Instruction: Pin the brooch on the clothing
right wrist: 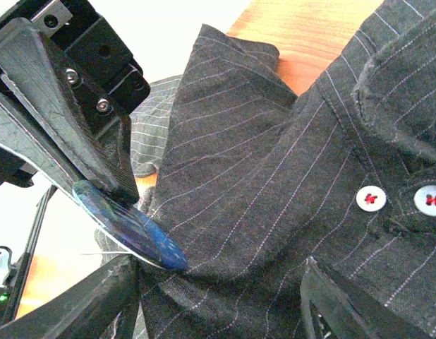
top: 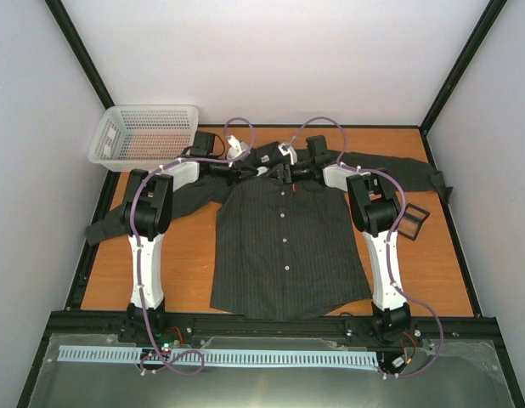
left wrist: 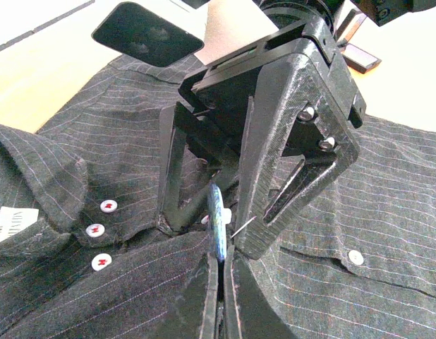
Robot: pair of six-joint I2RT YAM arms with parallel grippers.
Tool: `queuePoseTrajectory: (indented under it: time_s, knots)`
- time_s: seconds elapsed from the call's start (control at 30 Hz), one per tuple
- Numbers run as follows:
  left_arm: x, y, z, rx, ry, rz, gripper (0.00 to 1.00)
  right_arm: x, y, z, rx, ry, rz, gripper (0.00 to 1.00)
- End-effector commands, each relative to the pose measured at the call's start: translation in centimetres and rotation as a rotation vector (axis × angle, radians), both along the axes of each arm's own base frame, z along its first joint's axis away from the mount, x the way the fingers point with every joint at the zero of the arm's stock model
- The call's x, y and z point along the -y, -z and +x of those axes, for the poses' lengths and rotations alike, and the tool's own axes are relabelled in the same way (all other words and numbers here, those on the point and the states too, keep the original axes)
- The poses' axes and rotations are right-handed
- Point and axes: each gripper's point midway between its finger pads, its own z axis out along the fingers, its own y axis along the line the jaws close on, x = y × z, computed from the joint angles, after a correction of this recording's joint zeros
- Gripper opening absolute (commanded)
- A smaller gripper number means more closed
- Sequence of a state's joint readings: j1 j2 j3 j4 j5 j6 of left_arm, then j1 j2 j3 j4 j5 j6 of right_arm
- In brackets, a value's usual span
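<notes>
The left gripper needs to move down slightly, settle the disc against that cloth and let it go, because the lower edge of the brooch already touches the raised fold (top: 260,178) (left wrist: 195,247) beside the collar.
The dark pinstriped shirt (top: 284,246) lies flat, front up, on the wooden table (top: 190,255). Both grippers meet at its collar. My left gripper (left wrist: 221,272) is shut on the brooch (left wrist: 218,229), a blue shiny disc seen edge-on, with its thin pin (left wrist: 243,227) sticking out to the right. In the right wrist view the brooch (right wrist: 130,232) touches a raised fold of the shirt (right wrist: 274,183) next to the collar. My right gripper (right wrist: 218,272) is open, its fingers (right wrist: 98,300) standing wide apart on either side of that fold. White buttons (left wrist: 96,230) show near the collar.
A white mesh basket (top: 143,136) stands at the table's back left. A small dark frame-like object (top: 413,219) lies to the right of the shirt. The shirt's sleeves spread out to the left (top: 118,223) and right (top: 407,170).
</notes>
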State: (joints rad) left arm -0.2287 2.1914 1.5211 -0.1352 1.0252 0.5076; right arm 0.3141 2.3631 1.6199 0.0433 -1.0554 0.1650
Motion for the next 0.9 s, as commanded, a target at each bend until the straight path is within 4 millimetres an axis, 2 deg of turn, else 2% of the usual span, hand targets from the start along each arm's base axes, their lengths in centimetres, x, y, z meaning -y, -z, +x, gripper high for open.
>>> queuePoseTrajectory:
  time_s: [0.0,0.2,0.5,0.87]
  knots:
    - [0.18,-0.37,-0.3,-0.014,0.052,-0.035,0.01,-0.03,0.11,0.92,0.009,-0.001,0.008,0.6]
    - [0.37,-0.67,-0.46,-0.014,0.068,-0.047,0.01,-0.16,0.47,1.13,-0.01,0.002,0.009,0.59]
    - [0.79,-0.11,-0.69,-0.03,0.079,-0.04,0.01,-0.42,-0.36,1.21,-0.004,0.001,0.034,0.65]
    - [1.08,-0.72,-0.81,-0.025,0.089,-0.05,0.01,-0.31,0.34,1.84,-0.03,0.044,0.026,0.66]
